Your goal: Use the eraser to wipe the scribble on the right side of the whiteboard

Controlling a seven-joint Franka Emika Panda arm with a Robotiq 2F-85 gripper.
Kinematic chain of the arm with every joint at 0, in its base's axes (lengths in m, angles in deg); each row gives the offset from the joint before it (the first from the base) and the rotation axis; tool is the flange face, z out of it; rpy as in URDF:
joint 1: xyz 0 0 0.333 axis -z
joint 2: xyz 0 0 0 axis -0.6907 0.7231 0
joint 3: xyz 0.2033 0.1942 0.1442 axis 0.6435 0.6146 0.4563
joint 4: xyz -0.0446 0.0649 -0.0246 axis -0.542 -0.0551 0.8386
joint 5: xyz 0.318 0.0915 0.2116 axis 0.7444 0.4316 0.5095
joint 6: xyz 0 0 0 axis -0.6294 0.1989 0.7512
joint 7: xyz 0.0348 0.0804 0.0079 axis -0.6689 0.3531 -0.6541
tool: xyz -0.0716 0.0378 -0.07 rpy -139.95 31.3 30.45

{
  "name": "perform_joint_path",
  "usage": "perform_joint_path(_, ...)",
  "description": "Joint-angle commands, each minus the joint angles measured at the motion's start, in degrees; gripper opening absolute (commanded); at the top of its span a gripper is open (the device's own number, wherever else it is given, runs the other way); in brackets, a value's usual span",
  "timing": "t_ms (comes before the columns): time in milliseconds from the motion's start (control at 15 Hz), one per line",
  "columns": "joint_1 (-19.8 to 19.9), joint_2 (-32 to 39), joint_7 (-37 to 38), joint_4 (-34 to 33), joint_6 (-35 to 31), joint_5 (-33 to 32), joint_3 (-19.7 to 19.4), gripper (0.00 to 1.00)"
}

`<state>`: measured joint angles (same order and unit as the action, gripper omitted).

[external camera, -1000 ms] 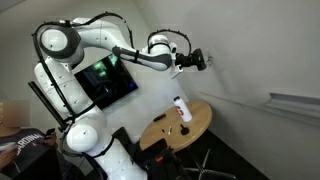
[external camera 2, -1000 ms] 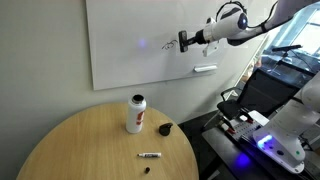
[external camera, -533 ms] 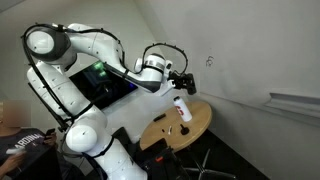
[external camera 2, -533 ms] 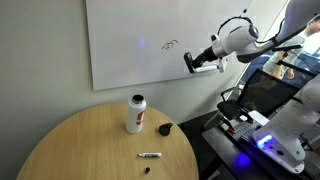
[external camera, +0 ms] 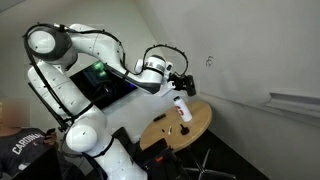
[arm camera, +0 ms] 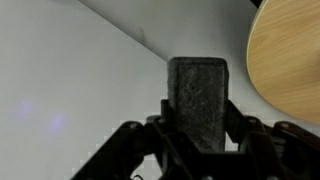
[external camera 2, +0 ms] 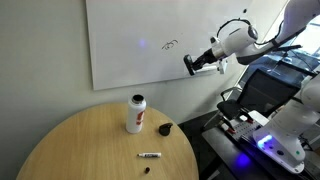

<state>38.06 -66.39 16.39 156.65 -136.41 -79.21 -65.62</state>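
Observation:
I will next pull my gripper back and down to the bare tabletop [external camera 2: 173,170] beside the marker and let go of the eraser, as only a small curly mark remains on the whiteboard [external camera 2: 120,30].
My gripper [external camera 2: 192,64] is shut on the eraser [external camera 2: 189,64], a small dark block, held in front of the whiteboard [external camera 2: 120,30], just above its lower edge. In the wrist view the eraser [arm camera: 197,85] stands upright between the jaws of the gripper [arm camera: 197,112], with the white board [arm camera: 70,80] behind it. In an exterior view the gripper [external camera: 186,82] hangs over the table's far edge. No zigzag scribble shows; only a small curly mark [external camera 2: 168,44] remains on the board, up and left of the gripper. A small mark also shows on the whiteboard in an exterior view [external camera: 209,61].
A round wooden table [external camera 2: 70,150] carries a white bottle with a red logo [external camera 2: 136,113], a marker [external camera 2: 149,156] and a small dark object [external camera 2: 165,129]. A dark screen [external camera: 108,80] stands behind the arm. A grey ledge [external camera: 295,98] runs along the wall.
A second ago the gripper held the eraser up by the marks on the board; it has since dropped down to just above the board's lower edge. It has barely moved in the last half second.

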Motion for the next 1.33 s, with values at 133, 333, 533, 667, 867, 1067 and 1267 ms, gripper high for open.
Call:
perform_joint_path(133, -3.90, 5.23, -3.25, -0.17, -7.76, 1.41, 4.03, 0.28)
perform_joint_path(333, -7.74, 7.63, -11.43, 2.30, -9.01, 10.01, 8.69, 0.28)
perform_joint_path(533, -11.34, 12.04, -21.83, 2.68, -10.42, 21.19, 13.44, 0.28)
perform_joint_path(667, -12.87, 15.28, -30.81, 3.60, -11.13, 28.40, 15.93, 0.28)
perform_joint_path(867, -13.75, 15.03, -28.06, 2.84, -8.36, 27.46, 16.32, 0.53)
perform_joint_path(1067, -13.42, 15.87, -28.99, 2.84, -8.94, 27.51, 16.19, 0.28)
perform_joint_path(1267, -15.18, 23.31, -28.99, -0.11, -5.40, 27.00, 20.29, 0.28)
